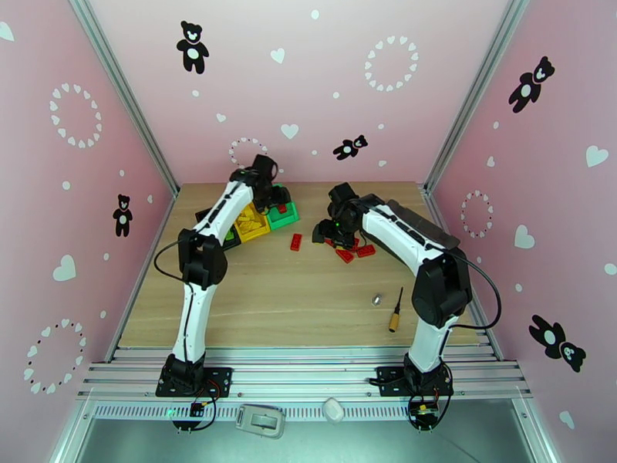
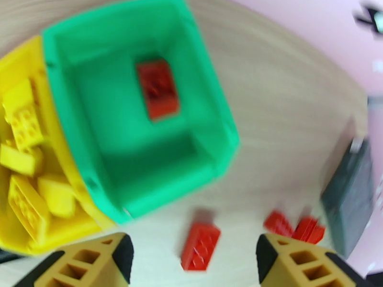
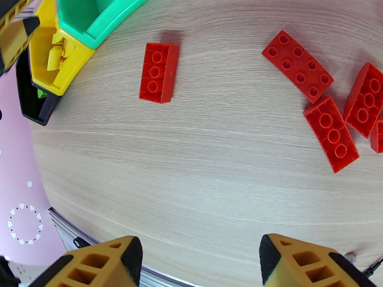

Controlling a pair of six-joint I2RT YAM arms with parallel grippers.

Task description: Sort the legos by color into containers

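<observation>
My left gripper moves back and down next, open, around the long sides of the single red lego, since it lies below the gripper and closer to my base.
The containers stand in a row at the back left: black (image 1: 218,225), yellow (image 1: 251,223) and green (image 1: 284,215). My left gripper (image 1: 271,199) hovers over the green bin (image 2: 143,115), open and empty (image 2: 194,254). One red lego (image 2: 158,89) lies inside that bin. Yellow legos (image 2: 24,187) fill the yellow bin. A single red lego (image 1: 295,241) (image 3: 159,71) lies on the table in front of the green bin. More red legos (image 1: 355,252) (image 3: 331,133) lie just beside my right gripper (image 1: 328,230), which hangs open and empty (image 3: 201,257) above bare wood.
A flat dark grey tray (image 2: 352,197) lies at the right, partly under the right arm. An orange-handled screwdriver and a small metal piece (image 1: 376,299) rest near the front right. Something green (image 3: 42,93) shows inside the black bin (image 3: 33,104).
</observation>
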